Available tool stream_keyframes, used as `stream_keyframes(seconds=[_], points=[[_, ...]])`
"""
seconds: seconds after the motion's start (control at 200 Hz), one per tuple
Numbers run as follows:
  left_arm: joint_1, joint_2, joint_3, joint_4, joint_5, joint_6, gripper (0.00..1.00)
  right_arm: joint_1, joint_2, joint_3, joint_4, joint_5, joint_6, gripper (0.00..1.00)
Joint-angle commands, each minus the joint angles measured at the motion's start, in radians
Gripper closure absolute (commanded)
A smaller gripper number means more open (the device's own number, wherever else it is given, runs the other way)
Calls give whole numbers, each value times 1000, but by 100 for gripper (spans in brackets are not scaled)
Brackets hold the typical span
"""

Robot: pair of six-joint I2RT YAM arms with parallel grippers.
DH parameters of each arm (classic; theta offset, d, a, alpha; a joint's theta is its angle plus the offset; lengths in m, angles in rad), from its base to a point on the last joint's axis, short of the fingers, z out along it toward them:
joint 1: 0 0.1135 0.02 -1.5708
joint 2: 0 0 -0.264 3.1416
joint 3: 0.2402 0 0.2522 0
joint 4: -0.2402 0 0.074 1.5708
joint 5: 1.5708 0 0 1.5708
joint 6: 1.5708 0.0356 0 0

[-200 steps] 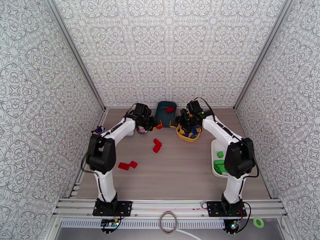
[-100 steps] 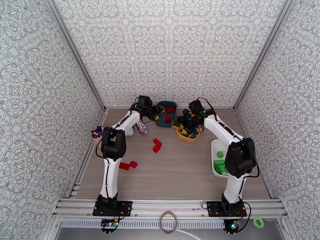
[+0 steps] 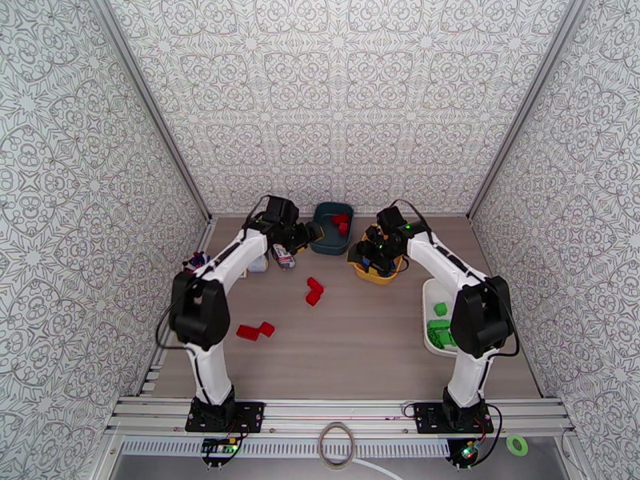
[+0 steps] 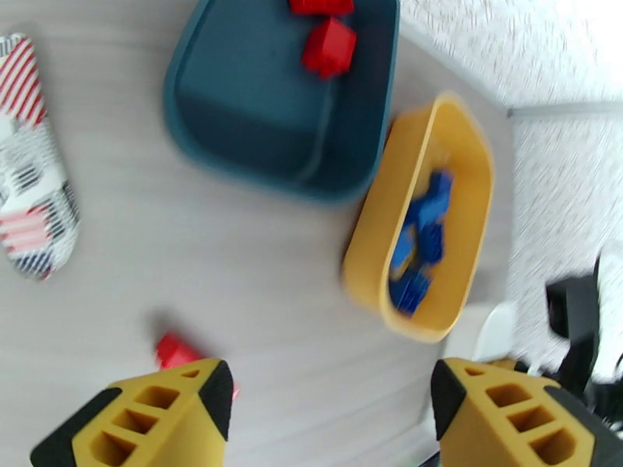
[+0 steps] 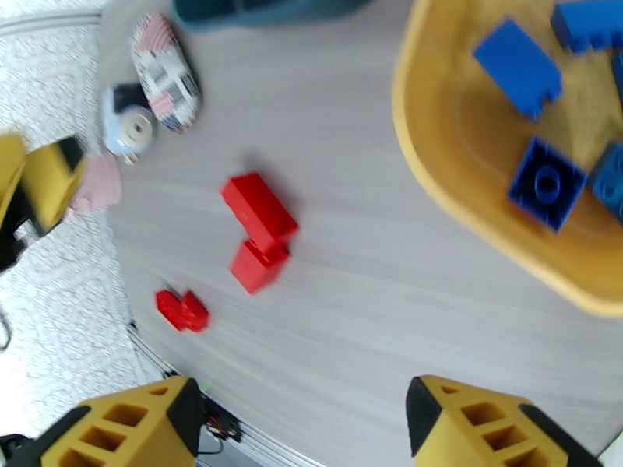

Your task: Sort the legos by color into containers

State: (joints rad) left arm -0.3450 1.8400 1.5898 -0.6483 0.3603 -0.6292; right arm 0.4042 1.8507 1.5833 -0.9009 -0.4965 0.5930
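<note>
The robot's left gripper will come back and down around the small red lego and close, because the lego lies loose in the middle of the table and the teal bin (image 3: 326, 234) holds red bricks.
My left gripper (image 3: 302, 232) is open with nothing in it, just left of the dark teal bin (image 3: 326, 234). Two red bricks (image 3: 342, 223) lie in that bin, and the left wrist view shows them too (image 4: 329, 42) beyond the open fingers (image 4: 160, 418). My right gripper (image 3: 370, 251) hangs open over the yellow bin (image 3: 378, 274), which holds several blue bricks (image 5: 520, 68). More red bricks lie on the table, mid-table (image 3: 314, 291) and nearer the left (image 3: 256, 330). Green bricks (image 3: 438, 334) sit in the white tray (image 3: 433, 294) at the right.
A striped red-white packet (image 3: 282, 256) and a small white gadget (image 3: 258, 264) lie left of the teal bin. A pink cup of pens (image 3: 195, 262) stands at the left wall. Patterned walls close in the back and both sides.
My left gripper carried a red brick from the table to the teal bin, opened and let it drop in, then drew back to the left. The right gripper stayed open over the yellow bin.
</note>
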Motion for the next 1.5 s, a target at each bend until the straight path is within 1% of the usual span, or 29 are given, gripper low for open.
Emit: stream_keyframes(seconds=[0.0,0.03,0.12,0.235,0.4,0.56,0.82,0.865,0.965,1.02,1.15,1.26,1.49], points=[[-44,-44,-109,-151,-121,161,25,47,-65,-70,-14,50,-20,26],[-58,-53,-137,-164,-151,175,25,56,-76,-91,-8,59,-19,26],[-94,-73,-210,-178,-188,208,24,91,-109,-158,10,81,-11,24],[-145,-53,-249,-195,-226,251,23,132,-150,-260,50,97,16,23],[-197,21,-235,-215,-268,293,23,171,-206,-398,88,122,48,23],[-199,111,-171,-235,-282,322,25,174,-270,-491,102,141,65,23],[-167,212,-53,-284,-309,348,31,174,-311,-503,88,162,79,22],[-167,224,-38,-292,-309,352,33,174,-308,-500,86,162,79,22],[-166,247,-19,-309,-317,354,43,174,-300,-488,78,166,73,23],[-166,248,-23,-310,-316,353,48,175,-296,-480,74,168,70,23],[-175,227,-43,-305,-316,349,49,174,-278,-463,75,164,64,23],[-184,213,-58,-306,-323,340,57,174,-261,-452,84,152,65,23],[-192,166,-102,-294,-315,303,64,175,-240,-424,89,145,60,23]])
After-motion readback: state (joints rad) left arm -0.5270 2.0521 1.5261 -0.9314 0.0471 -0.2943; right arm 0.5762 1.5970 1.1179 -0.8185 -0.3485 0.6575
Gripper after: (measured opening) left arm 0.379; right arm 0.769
